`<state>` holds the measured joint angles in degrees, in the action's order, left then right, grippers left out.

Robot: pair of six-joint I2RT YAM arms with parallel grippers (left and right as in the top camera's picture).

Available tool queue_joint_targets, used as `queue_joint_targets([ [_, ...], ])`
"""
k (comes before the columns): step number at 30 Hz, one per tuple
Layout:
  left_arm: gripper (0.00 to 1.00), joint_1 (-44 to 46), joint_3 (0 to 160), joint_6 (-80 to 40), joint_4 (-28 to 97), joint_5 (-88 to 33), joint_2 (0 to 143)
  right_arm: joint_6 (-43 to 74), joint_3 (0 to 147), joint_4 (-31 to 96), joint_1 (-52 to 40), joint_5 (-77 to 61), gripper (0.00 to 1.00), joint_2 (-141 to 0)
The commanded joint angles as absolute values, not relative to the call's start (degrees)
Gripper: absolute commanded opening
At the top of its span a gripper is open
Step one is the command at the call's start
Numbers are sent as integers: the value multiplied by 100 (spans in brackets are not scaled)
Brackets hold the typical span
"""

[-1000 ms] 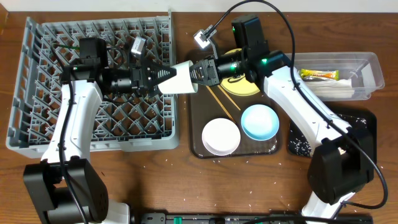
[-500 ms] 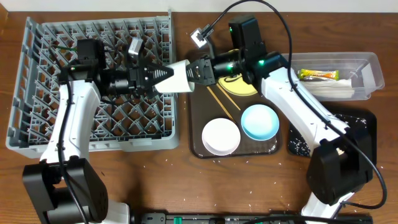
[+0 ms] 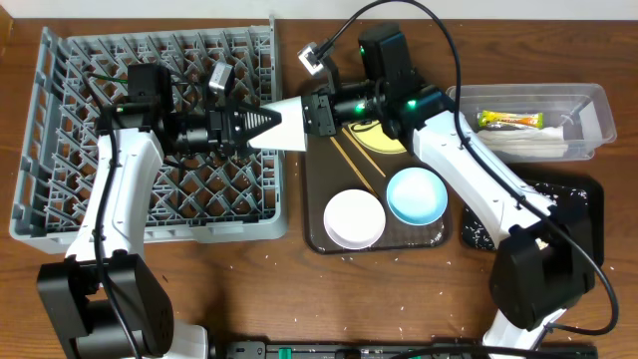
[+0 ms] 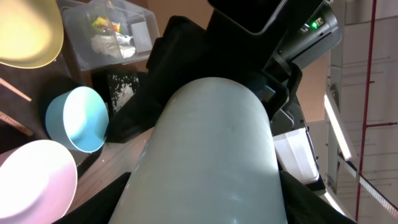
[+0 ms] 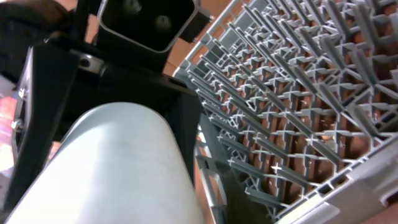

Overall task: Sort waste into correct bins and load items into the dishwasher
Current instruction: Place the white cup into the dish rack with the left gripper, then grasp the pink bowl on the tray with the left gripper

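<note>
I should move my left gripper back and down, tilt the cup (image 3: 289, 125) into the rack's near corner (image 3: 249, 202) by the brown tray, and then release it, because the pegs there are empty.
The small white cup (image 3: 289, 125) hangs on its side between my two grippers, over the right edge of the grey dish rack (image 3: 60, 150). My left gripper (image 3: 261, 126) has its fingers against both sides of the cup's narrow end; the cup fills the left wrist view (image 4: 211, 137). My right gripper (image 3: 317, 112) grips the wide end. In the right wrist view the cup (image 5: 106, 168) sits beside the rack's pegs (image 5: 298, 93). The yellow plate (image 3: 387, 142), chopsticks (image 3: 356, 162), blue bowl (image 3: 417, 194) and white bowl (image 3: 354, 217) lie on the brown tray (image 3: 314, 199).
The clear tub (image 3: 590, 98) at the back right holds the foil sachet (image 3: 510, 120) and white paper (image 3: 538, 146). The black tray (image 3: 588, 199) in front of it holds rice grains. Loose grains lie on the table's front.
My right gripper has moved left with the cup, sliding it further between the left gripper's fingers and toward the rack. The left arm has hardly moved.
</note>
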<state>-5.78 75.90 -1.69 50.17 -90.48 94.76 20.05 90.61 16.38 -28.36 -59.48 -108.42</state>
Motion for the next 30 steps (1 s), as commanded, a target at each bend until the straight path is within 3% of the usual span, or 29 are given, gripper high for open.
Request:
queue_joint_targets([
  [1, 36, -591, 7695, -217, 5026, -9011, 9502, 1966, 9063, 1651, -2799, -5857, 52, -10892],
  [4, 36, -784, 7695, -217, 5024, -9011, 9502, 1968, 9063, 1675, -2517, -6136, 68, -10886],
  [8, 31, -1203, 7695, -217, 5006, -8661, 9494, 1741, 9063, 2095, -1981, -6187, 79, -10768],
  [10, 29, -1347, 7697, -298, 5009, -7776, 9424, 1428, 9063, 2622, -1743, -5767, 85, -10680],
  [12, 27, -1343, 7717, -871, 5103, -5546, 9072, 974, 9065, 3522, -1575, -4711, 92, -10551],
  [14, 28, -1190, 7819, -943, 5229, -4440, 8648, 788, 9065, 4038, -1588, -3833, 98, -10462],
  [18, 31, -408, 7981, -1457, 5551, -1785, 7618, 760, 9065, 4587, -1772, -2602, 99, -10350],
  [22, 31, 766, 7972, -1693, 6545, -191, 7878, 757, 9065, 4923, -1765, -2377, 99, -10350],
  [30, 35, 1273, 7767, -2029, 6613, -193, 10036, 650, 9065, 5037, -1765, -2375, 98, -10350],
])
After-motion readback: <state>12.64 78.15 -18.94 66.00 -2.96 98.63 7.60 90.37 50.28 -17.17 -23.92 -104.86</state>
